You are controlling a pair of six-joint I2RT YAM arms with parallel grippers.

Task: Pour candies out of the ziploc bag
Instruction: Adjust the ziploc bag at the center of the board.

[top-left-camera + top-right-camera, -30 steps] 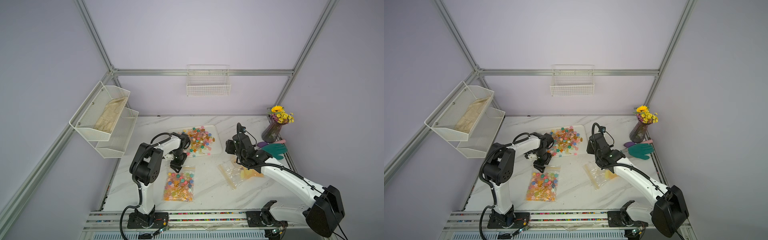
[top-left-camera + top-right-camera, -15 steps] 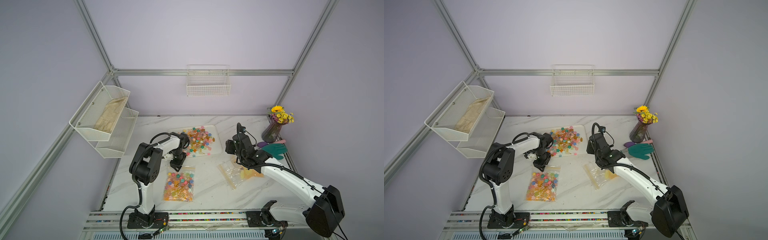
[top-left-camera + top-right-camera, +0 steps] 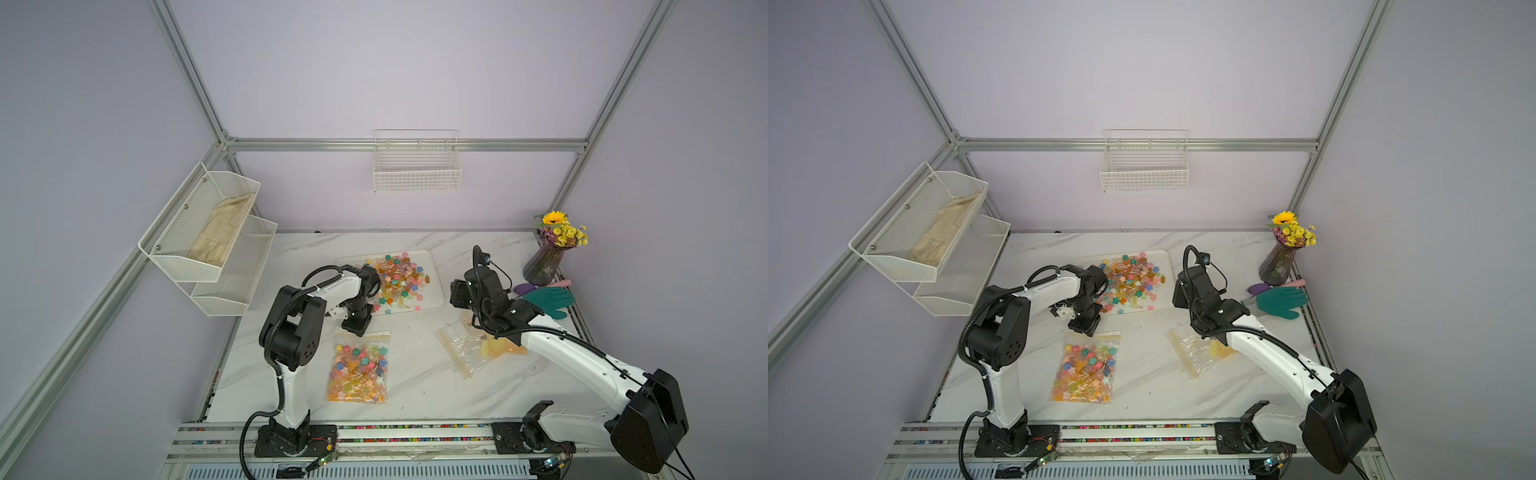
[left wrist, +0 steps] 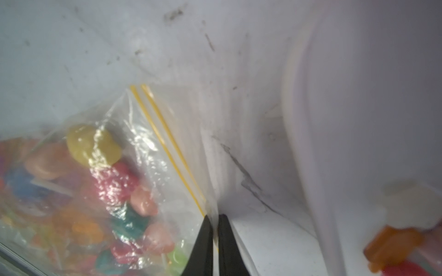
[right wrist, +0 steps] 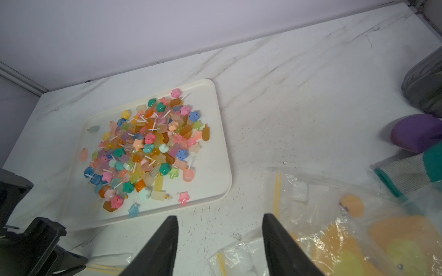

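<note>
The zip end of the ziploc bag faces the tray [image 3: 432,286], so next my left gripper should swing that bag's film around onto the bare table [image 3: 421,348] beside the second clear bag and let go of it.
The ziploc bag [image 3: 359,368] [image 3: 1086,368] lies flat on the marble table, full of multicoloured candies [image 4: 107,186]. My left gripper [image 4: 216,217] stands at the bag's far edge [image 3: 356,330], shut on the clear film beside the yellow zip lines. More candies [image 3: 399,278] are heaped on the white tray [image 3: 432,286] just behind it. My right gripper [image 5: 220,219] hangs open over bare table, between the tray [image 5: 222,167] and a second clear bag [image 5: 334,227], with nothing between its fingers.
The second clear bag [image 3: 469,345], holding yellow and orange pieces, lies under the right arm. A teal glove [image 3: 548,299], a purple object [image 3: 524,288] and a flower vase [image 3: 544,266] stand at the right edge. A wire rack [image 3: 208,232] hangs at the left.
My left gripper has closed on the top edge of the ziploc bag. The right arm has stayed where it was, still open.
</note>
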